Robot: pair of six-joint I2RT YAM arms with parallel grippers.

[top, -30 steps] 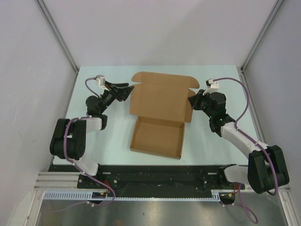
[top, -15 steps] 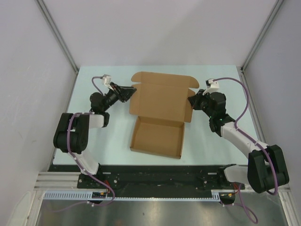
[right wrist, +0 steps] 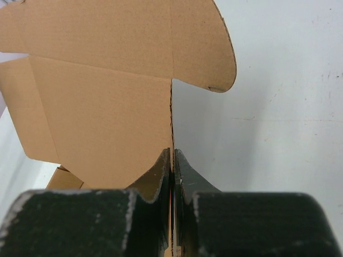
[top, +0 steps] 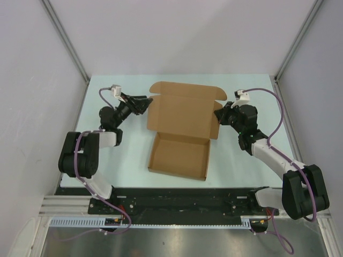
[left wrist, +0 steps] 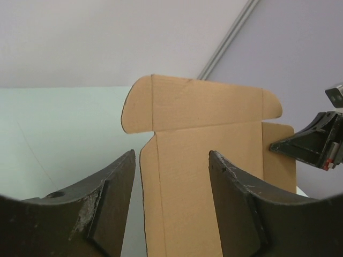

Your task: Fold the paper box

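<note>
Next, my left gripper will slide sideways onto the lid's nearest side flap and close, since that flap lies just to the gripper's right in the top view.
The paper box (top: pixel 179 155) is brown cardboard, its shallow tray lying on the table and its lid panel (top: pixel 185 110) raised behind it. My left gripper (top: pixel 146 101) is open at the lid's left edge. In the left wrist view that edge of the paper box (left wrist: pixel 198 139) runs between the spread fingers (left wrist: pixel 115 203), apart from both. My right gripper (top: pixel 217 115) is shut on the lid's right edge. The right wrist view shows its fingertips (right wrist: pixel 161 166) pinching the thin edge of the paper box (right wrist: pixel 102 107). The right gripper (left wrist: pixel 311 144) also appears past the lid in the left wrist view.
The pale green table (top: pixel 252 93) is bounded by grey walls with metal corner posts (top: pixel 64 37). The arm bases and a black rail (top: pixel 182 201) line the near edge. Cables loop off both wrists.
My left gripper's jaws narrowed, then spread again, and its wrist shifted slightly beside the lid's left edge. The box and the right arm have not moved.
</note>
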